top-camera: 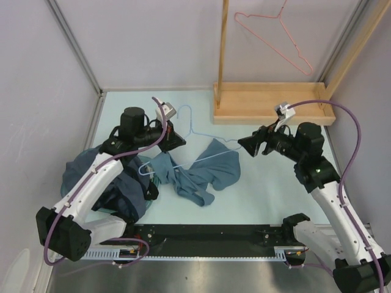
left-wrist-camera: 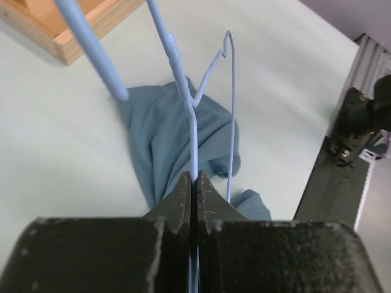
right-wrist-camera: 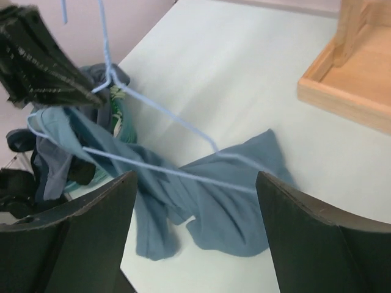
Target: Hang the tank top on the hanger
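The tank top's near flap (top-camera: 203, 198) (right-wrist-camera: 156, 245) lies clear of the hanger, so my right gripper should next move back, down and to the left in the top view onto it.
The teal-blue tank top (top-camera: 201, 174) lies crumpled on the table's middle; it also shows in the left wrist view (left-wrist-camera: 165, 137) and the right wrist view (right-wrist-camera: 226, 201). The light-blue wire hanger (top-camera: 192, 131) is held tilted above it, its left corner passed through the top, with fabric hanging over the wire. My left gripper (top-camera: 177, 140) is shut on the hanger's wire (left-wrist-camera: 193, 137) near its neck. My right gripper (top-camera: 244, 145) is open and empty, just right of the tank top, with the hanger's lower bar (right-wrist-camera: 165, 171) and the cloth showing between its fingers (right-wrist-camera: 305, 232).
A darker navy heap of clothes (top-camera: 101, 180) lies at the left under the left arm. A wooden stand with a tray base (top-camera: 272, 104) stands at the back right; a pink wire hanger (top-camera: 275, 36) hangs above it. A black strip (top-camera: 208, 235) runs along the near edge.
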